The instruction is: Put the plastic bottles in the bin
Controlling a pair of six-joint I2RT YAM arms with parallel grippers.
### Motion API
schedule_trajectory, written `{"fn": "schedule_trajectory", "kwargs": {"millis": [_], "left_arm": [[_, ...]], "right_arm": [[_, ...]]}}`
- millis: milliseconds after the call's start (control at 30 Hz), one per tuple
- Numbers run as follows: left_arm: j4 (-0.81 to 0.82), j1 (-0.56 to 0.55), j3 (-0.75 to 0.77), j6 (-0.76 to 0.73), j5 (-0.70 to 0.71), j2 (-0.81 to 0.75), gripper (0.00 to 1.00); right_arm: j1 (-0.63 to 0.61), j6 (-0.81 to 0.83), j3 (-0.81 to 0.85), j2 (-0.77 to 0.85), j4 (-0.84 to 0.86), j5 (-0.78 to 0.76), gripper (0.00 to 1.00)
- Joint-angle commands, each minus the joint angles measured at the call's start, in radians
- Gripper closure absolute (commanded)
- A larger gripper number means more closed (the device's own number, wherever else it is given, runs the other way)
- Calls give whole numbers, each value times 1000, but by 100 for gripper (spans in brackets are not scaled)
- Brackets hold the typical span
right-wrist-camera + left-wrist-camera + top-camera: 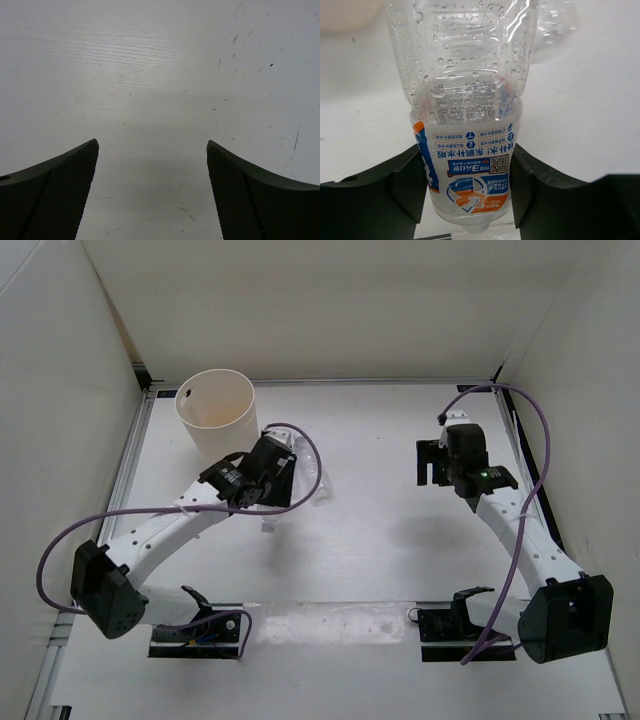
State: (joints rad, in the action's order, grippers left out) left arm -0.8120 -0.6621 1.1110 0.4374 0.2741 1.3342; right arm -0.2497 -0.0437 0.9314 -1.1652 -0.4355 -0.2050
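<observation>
The left gripper rises high next and swings outward over the bin's opening [216,400] to release the bottle, because the bin's rim stands well above the tabletop.
My left gripper [283,468] is shut on a clear plastic bottle [305,462] just right of the bin [215,412], a cream-white round bucket at the back left. In the left wrist view both fingers [405,185] press the neck end of this bottle [465,90], which has a blue-and-orange label and water drops inside; my left gripper [467,167] holds it pointing away. A second clear bottle [320,488] lies just beyond it and also shows in the left wrist view [555,22]. My right gripper [432,462] is open and empty over bare table [152,145].
White walls close in the table at the back and both sides. The bin's cream wall [345,12] shows at the upper left of the left wrist view. Purple cables [535,440] loop beside both arms.
</observation>
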Motion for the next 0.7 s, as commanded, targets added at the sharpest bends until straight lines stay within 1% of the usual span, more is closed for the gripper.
{"fn": "schedule_trajectory", "kwargs": {"millis": [0,33,100,133,167,233,267,333,367,400,433,467,500,567,600,667], "left_arm": [[-70,-108,71,-118,169,-43,42],[-69,-138,104,-130,219,-35,42],[-64,-166,153,-186,246,-17,41],[-64,-181,218,-225,290,6,41],[-61,-183,243,-226,306,17,41],[-46,-185,312,-293,353,43,41],[-24,-182,379,-328,429,66,40],[28,-163,420,-380,482,69,40],[77,-137,435,-394,549,72,40],[100,-102,482,-425,565,72,38],[170,-79,493,-430,570,72,38],[187,-30,518,-430,532,65,38],[200,25,547,-430,513,63,38],[209,87,591,-402,458,68,38],[209,176,617,-369,415,68,38],[223,232,636,-319,338,68,38]], "right_arm": [[1,-47,-6,10,69,-28,10],[1,-53,-6,9,66,-28,10],[0,-56,-8,7,60,-30,10],[6,-56,-14,6,60,-31,10],[3,-56,-14,6,57,-33,10],[7,-50,-22,7,57,-27,10],[18,-47,-26,12,60,-24,10],[30,-47,-51,22,73,-1,10],[33,-41,-54,24,78,25,10],[32,-21,-54,21,75,50,10],[27,-15,-52,21,61,58,10],[27,-9,-51,16,60,73,10],[30,-7,-52,19,57,81,10],[27,-2,-52,15,58,78,10],[30,-1,-55,16,60,72,10],[33,15,-71,13,76,44,10]]}}
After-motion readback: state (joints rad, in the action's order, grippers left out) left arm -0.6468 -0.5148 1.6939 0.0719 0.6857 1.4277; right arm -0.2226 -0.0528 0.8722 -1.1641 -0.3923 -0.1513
